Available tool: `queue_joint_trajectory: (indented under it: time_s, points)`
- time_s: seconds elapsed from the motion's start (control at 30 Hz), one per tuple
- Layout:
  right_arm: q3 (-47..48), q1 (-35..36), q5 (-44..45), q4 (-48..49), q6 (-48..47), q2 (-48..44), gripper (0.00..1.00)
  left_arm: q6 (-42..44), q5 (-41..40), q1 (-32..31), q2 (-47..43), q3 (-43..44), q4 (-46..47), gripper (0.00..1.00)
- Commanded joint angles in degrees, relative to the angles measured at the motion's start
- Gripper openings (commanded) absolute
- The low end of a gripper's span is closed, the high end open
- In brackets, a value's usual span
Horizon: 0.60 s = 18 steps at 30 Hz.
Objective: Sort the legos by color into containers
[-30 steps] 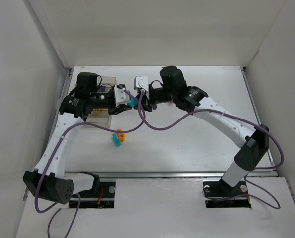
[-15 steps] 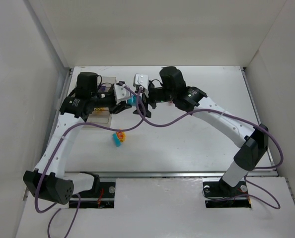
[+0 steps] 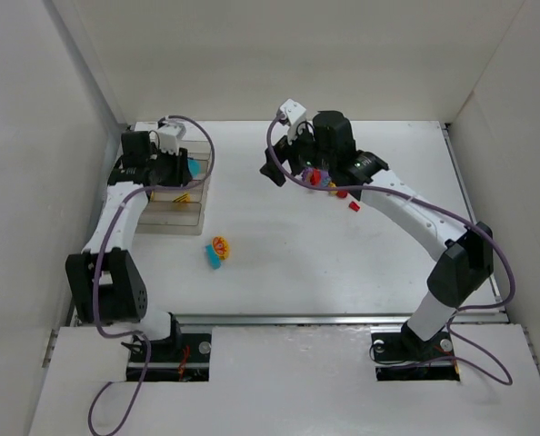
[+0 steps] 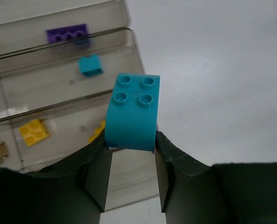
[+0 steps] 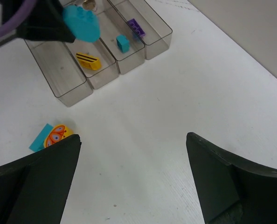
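Observation:
I need to move my left gripper down and to the left in the top view, over the small cyan brick's section of the tray, and release there, because the colors match.
My left gripper [image 4: 131, 147] is shut on a cyan four-stud brick [image 4: 131, 112] and hovers over the tray's right side [image 3: 186, 169]. The clear four-compartment tray [image 4: 59, 98] holds a purple brick [image 4: 67, 33], a small cyan brick [image 4: 90, 65] and yellow bricks [image 4: 33, 131]. My right gripper [image 5: 134, 140] is open and empty above the bare table, right of the tray [image 3: 284, 171]. On the table, a yellow-orange and cyan cluster [image 3: 217, 251] lies below the tray [image 3: 175, 218]. Red bricks [image 3: 353, 207] lie under the right arm.
White walls close in the table on the left, back and right. The tray [image 5: 158, 49] stands at the far left against the wall. Purple cables hang from both arms. The cluster [image 5: 52, 136] lies well below my right gripper, to the front and left of it.
The right gripper opened and drew back to the right, off the cyan brick. The left arm swung left with the brick to above the tray.

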Motion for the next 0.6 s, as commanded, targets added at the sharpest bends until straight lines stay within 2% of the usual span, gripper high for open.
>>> queue_joint_trajectory:
  time_s: [0.0, 0.1, 0.2, 0.3, 0.43, 0.57]
  points:
    - [0.3, 0.8, 1.0, 3.8, 3.0, 0.4, 1.00, -7.6, -14.0, 1.9, 6.7, 9.1, 3.2, 0.00]
    - [0.3, 0.8, 1.0, 3.8, 3.0, 0.4, 1.00, -7.6, -18.5, 3.4, 12.8, 16.4, -0.6, 0.00]
    - [0.3, 0.8, 1.0, 3.8, 3.0, 0.9, 1.00, -6.2, -18.9, 4.0, 18.7, 20.2, -1.1, 0.00]
    - [-0.2, 0.8, 1.7, 3.8, 3.5, 0.9, 1.00, -4.8, -18.8, 4.0, 20.2, 19.2, 2.1, 0.00]
    - [-0.7, 0.8, 1.7, 3.8, 3.5, 0.9, 1.00, -5.3, -24.1, 4.5, 23.3, 18.7, 2.7, 0.00]
    - [-0.7, 0.8, 1.7, 3.8, 3.5, 0.9, 1.00, -4.5, -24.7, 4.5, 25.2, 18.7, 2.7, 0.00]
